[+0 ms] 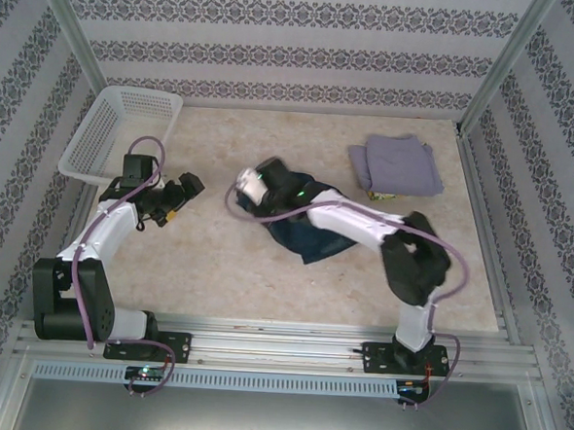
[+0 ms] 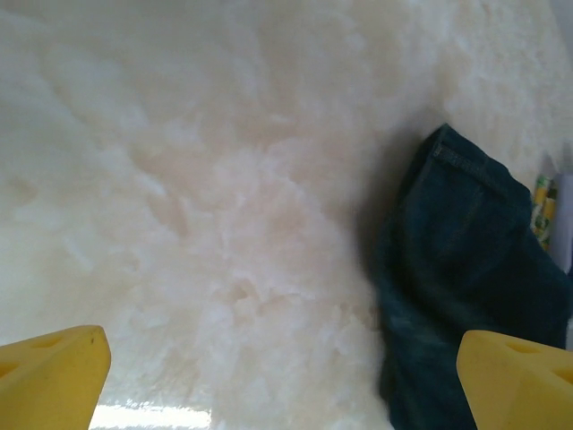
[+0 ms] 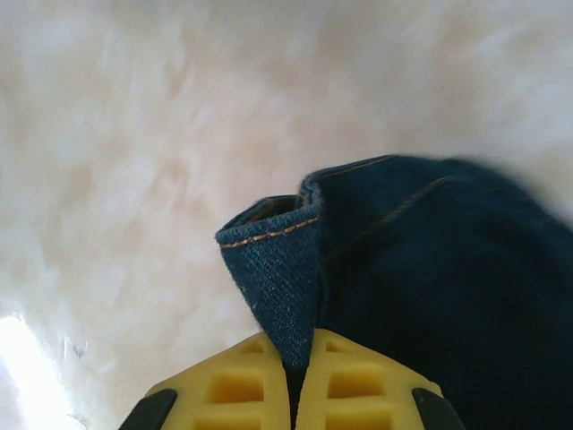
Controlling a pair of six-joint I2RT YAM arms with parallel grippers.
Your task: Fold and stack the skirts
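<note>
My right gripper holds one corner. My left gripper will move its open fingers across the bare tabletop to the denim skirt's facing edge (image 2: 390, 269) next.
The dark blue denim skirt (image 1: 310, 234) lies crumpled at the middle of the table, partly under my right arm. My right gripper (image 1: 270, 175) is shut on a stitched corner of the denim skirt (image 3: 277, 269) and holds it off the table. The folded grey-lavender skirt (image 1: 397, 163) rests at the back right, on top of the yellow printed skirt (image 1: 378, 193), of which a thin edge shows. My left gripper (image 1: 183, 191) hovers open to the left of the denim skirt (image 2: 457, 269), its yellow fingertips (image 2: 54, 372) wide apart with nothing between them.
A white lattice basket (image 1: 117, 131) stands tilted at the back left corner. The table (image 1: 215, 269) has a pale mottled top, bounded by patterned walls on three sides and a metal rail along the front.
</note>
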